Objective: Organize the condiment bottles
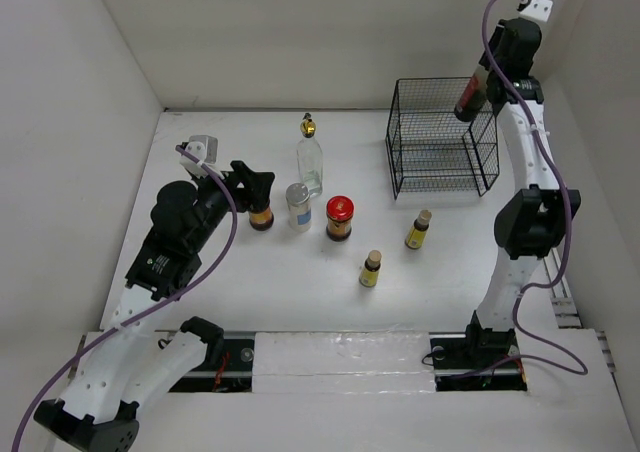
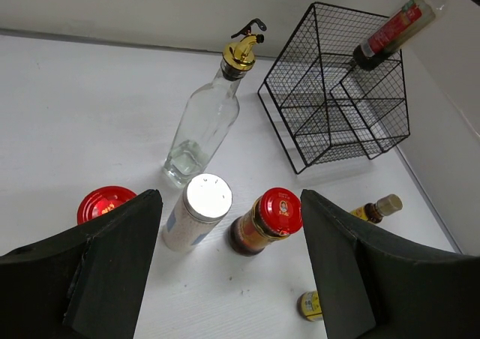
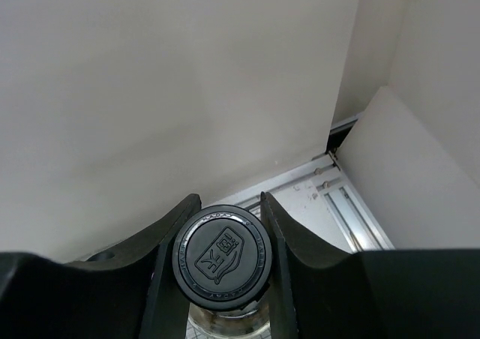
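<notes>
The dark bottle still hangs above the basket, so next I will lower my right gripper, set it into the basket's back section [image 1: 455, 134] and release the black cap.
My right gripper [image 1: 484, 70] [image 3: 225, 204] is shut on the black cap [image 3: 219, 258] of the dark bottle [image 1: 469, 99] [image 2: 390, 28], which hangs tilted above the black wire basket [image 1: 442, 140] [image 2: 337, 91]. My left gripper [image 1: 255, 184] [image 2: 230, 204] is open and holds nothing, high over the table. A red-lidded jar [image 1: 262, 214] [image 2: 105, 202] sits just outside its left finger. Beyond the fingers stand the silver-lidded shaker [image 1: 299, 205] [image 2: 199, 211], another red-lidded jar [image 1: 339, 217] [image 2: 268, 220] and the tall clear gold-capped bottle [image 1: 310, 157] [image 2: 202, 121].
Two tiny yellow bottles [image 1: 418, 230] [image 1: 371, 269] stand on the table to the right of the jars, in front of the basket. White walls close in the table at the back and on both sides.
</notes>
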{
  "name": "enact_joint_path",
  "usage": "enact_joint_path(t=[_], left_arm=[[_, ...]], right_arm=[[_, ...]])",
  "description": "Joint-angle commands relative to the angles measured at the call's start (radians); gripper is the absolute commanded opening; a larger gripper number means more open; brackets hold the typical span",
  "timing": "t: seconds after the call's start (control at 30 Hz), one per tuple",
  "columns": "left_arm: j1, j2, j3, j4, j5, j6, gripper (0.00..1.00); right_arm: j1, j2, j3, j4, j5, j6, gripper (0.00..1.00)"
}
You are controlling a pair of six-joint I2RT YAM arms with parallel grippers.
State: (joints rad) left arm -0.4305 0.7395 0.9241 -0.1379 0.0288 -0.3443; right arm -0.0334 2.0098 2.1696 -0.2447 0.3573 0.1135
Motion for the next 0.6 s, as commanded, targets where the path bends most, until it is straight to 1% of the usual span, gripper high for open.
enact_joint_path(t=[0.0, 0.2, 0.4, 0.5, 0.57], left_arm=[[-0.002, -0.003, -0.007, 0.054, -0.004, 0.016, 0.70], [-0.002, -0.012, -0.007, 0.054, 0.005, 0.016, 0.70], [-0.002, -0.003, -0.007, 0.054, 0.005, 0.016, 0.70], [-0.002, -0.014, -0.007, 0.054, 0.005, 0.016, 0.70], [-0.002, -0.014, -0.007, 0.044, 0.005, 0.016, 0.70]], right_arm=[[-0.005, -0.051, -0.019, 0.194, -0.018, 0.023, 0.06], [0.004, -0.071, -0.123, 0.203, -0.018, 0.023, 0.06], [0.004, -0.039, -0.156, 0.203, -0.018, 0.014, 0.06], [0.004, -0.026, -0.175, 0.203, -0.009, 0.014, 0.08], [0.013, -0.017, -0.175, 0.194, -0.009, 0.014, 0.11]])
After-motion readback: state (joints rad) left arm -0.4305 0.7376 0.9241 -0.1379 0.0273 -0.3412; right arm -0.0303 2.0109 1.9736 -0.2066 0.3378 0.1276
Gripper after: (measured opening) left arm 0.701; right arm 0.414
